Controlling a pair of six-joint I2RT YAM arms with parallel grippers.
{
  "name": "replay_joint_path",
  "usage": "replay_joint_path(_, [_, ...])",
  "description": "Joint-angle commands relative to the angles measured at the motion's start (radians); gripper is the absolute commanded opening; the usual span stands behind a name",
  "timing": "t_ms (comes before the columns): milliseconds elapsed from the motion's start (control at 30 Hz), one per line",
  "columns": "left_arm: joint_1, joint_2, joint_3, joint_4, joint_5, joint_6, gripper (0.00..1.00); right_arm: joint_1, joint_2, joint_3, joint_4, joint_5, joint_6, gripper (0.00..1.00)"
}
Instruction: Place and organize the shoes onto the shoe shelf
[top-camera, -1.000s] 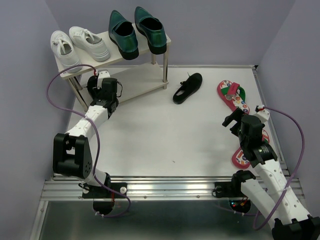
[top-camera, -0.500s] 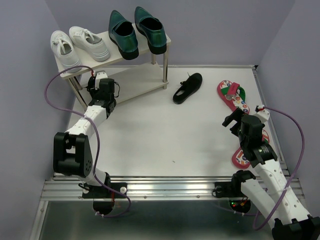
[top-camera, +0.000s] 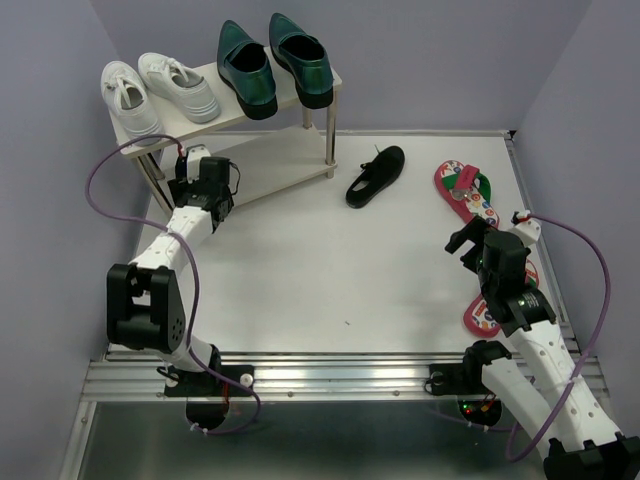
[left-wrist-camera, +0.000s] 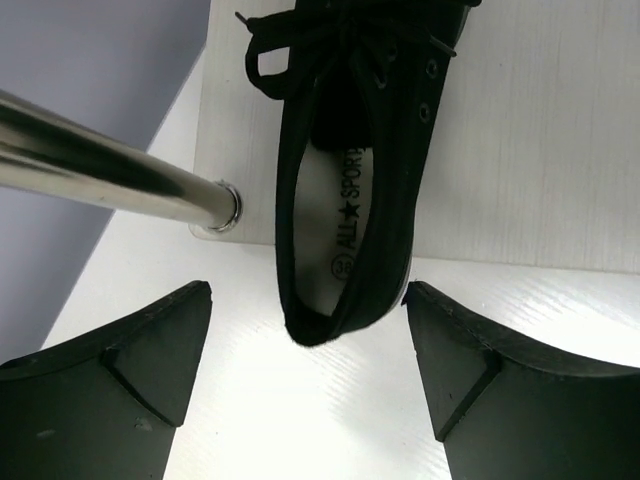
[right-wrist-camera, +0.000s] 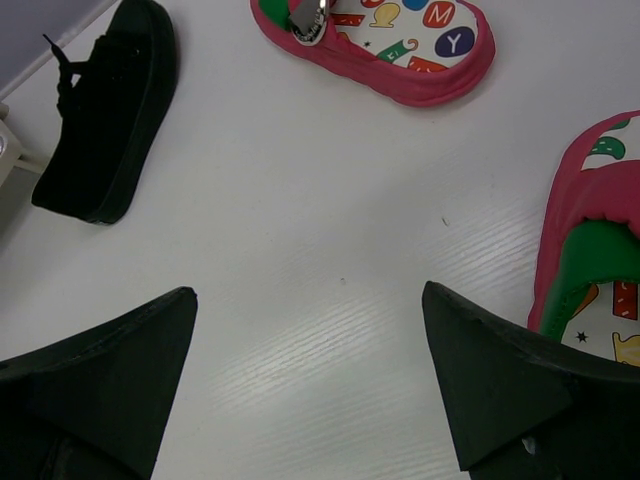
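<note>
My left gripper moves to the right in the top view next, then down onto the other black shoe's heel (top-camera: 358, 196), since that shoe lies off the shelf.
On the lower board of the shoe shelf (left-wrist-camera: 560, 150) lies a black shoe (left-wrist-camera: 350, 200), its heel hanging over the board's front edge. My left gripper (left-wrist-camera: 308, 298) stands open around that heel, and neither finger grips it. In the top view the left gripper (top-camera: 198, 166) is at the shelf's (top-camera: 290, 152) lower tier. The other black shoe (top-camera: 376, 175) lies on the table. Both green loafers (top-camera: 272, 62) stand on the top tier. One red flip-flop (top-camera: 466, 192) lies at the right, and another (right-wrist-camera: 590, 250) is beside my open right gripper (right-wrist-camera: 309, 290).
Two white sneakers (top-camera: 158, 90) fill the left half of the top tier. A metal shelf leg (left-wrist-camera: 110, 175) runs close to my left finger. Purple walls close in on the left, back and right.
My left gripper has gone from shut to open, letting go of the black shoe on the lower board, and has shifted slightly up and left. The right arm has not moved.
</note>
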Motion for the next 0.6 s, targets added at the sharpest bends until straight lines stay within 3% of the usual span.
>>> replay_joint_path(0, [-0.023, -0.120, -0.001, -0.075, 0.011, -0.062, 0.93, -0.003, -0.009, 0.014, 0.019, -0.007, -0.002, 1.00])
replay_joint_path(233, [-0.089, -0.264, -0.007, -0.243, -0.003, -0.117, 0.96, -0.003, 0.014, 0.016, 0.022, -0.024, -0.002, 1.00])
replay_joint_path(433, [-0.282, -0.353, 0.016, -0.424, -0.077, -0.235, 0.96, -0.003, 0.016, 0.014, 0.022, -0.009, 0.004, 1.00])
replay_joint_path(567, [-0.481, -0.274, 0.129, -0.509, -0.104, -0.301, 0.94, -0.003, 0.030, 0.014, 0.028, -0.017, 0.007, 1.00])
